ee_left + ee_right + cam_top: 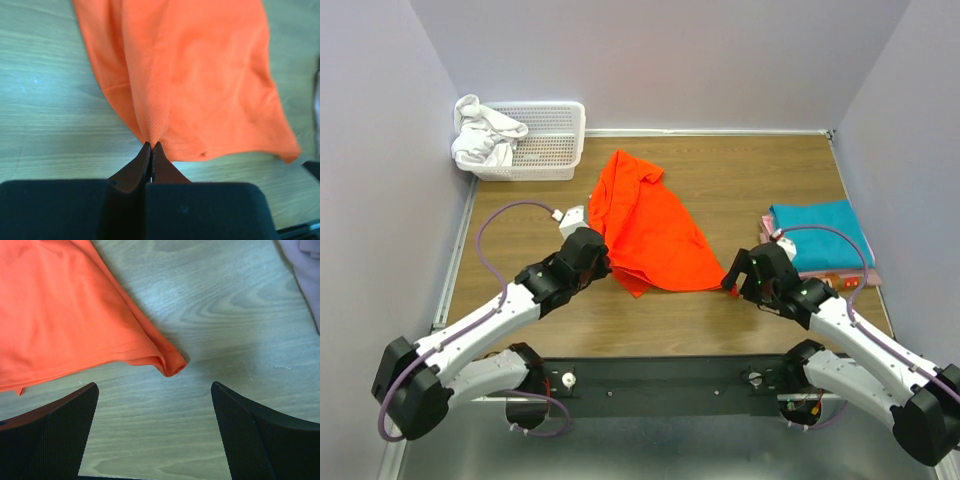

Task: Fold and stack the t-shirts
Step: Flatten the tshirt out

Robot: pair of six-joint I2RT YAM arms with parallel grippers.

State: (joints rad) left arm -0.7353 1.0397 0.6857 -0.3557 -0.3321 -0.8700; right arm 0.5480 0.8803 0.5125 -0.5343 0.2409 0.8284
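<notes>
My right gripper needs to move back and down, to the left in the top view, onto the shirt's free near corner [732, 288] [168, 363], since my left gripper already pinches the shirt's hem.
A bright orange t-shirt [650, 225] lies spread and rumpled on the wooden table's middle. My left gripper [603, 262] is shut on its near left hem; in the left wrist view the closed fingertips [151, 146] pinch a ridge of orange cloth [200, 75]. My right gripper [732, 285] is open just short of the shirt's near right corner [172, 367], which lies on the table between and ahead of the fingers [65, 425]. A folded teal t-shirt [820, 232] lies on a pink one and a patterned one [835, 282] at the right.
A white slatted basket [542, 140] holding crumpled white cloth [482, 135] stands at the back left corner. Grey walls close the table on three sides. The pink folded cloth's edge [302, 270] shows at the right wrist view's upper right.
</notes>
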